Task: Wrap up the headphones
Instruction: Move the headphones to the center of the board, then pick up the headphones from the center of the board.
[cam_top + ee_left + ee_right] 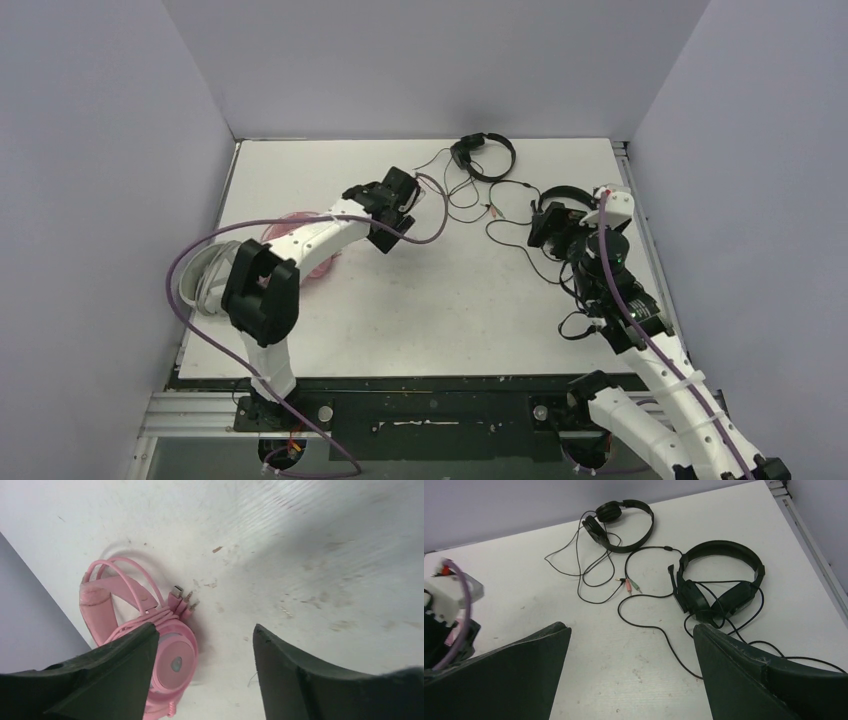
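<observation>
Next, my right gripper reaches outward and down onto the headband end by the microphone, as cable loops cross the earcups.
Pink headphones lie on the white table, their pink cable bundled over the headband and the plugs sticking out. My left gripper hangs open just right of them, holding nothing. From above, the pink headphones sit partly under the left arm and its gripper. Two black headphones lie with loose cables: one at the back, one with a microphone nearer. My right gripper stands open and empty before them, a cable running between its fingers. White-grey headphones show at the table's left edge.
Grey walls close the table in on the left, back and right. The two black cables cross and tangle between the black headsets, with their plugs lying on the table. My right gripper sits close to the nearer black headset.
</observation>
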### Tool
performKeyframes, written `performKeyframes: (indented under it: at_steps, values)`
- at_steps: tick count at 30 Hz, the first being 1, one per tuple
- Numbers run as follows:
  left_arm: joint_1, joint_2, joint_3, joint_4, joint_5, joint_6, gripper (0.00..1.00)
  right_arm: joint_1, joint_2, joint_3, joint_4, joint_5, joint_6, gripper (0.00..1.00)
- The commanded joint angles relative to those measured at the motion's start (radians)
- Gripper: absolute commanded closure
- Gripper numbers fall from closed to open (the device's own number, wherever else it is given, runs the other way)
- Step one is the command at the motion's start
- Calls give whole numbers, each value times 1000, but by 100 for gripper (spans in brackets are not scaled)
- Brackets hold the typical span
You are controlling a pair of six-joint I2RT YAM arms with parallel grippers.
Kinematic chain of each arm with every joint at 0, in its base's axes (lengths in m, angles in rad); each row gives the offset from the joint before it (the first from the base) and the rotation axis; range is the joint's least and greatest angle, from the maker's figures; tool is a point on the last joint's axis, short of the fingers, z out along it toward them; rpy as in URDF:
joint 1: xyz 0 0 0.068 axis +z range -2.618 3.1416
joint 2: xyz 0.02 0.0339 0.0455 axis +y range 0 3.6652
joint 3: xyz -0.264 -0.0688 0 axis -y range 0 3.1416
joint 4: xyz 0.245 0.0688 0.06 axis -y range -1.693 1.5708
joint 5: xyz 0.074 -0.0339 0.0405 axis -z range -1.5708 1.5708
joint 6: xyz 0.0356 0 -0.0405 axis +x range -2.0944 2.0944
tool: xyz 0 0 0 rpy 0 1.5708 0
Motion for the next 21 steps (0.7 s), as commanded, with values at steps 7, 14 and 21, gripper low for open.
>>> performKeyframes:
  at_steps: [7,14,21]
  values:
    - [20,-574,-320,352,17,-490,3,-51,369,158,-103,19,87,0]
    - [151,-666,-380,303,283,-654,3,-233,592,262,-84,-55,61,0]
    - [159,-651,-355,281,458,-737,3,-320,819,414,-83,-111,-42,1]
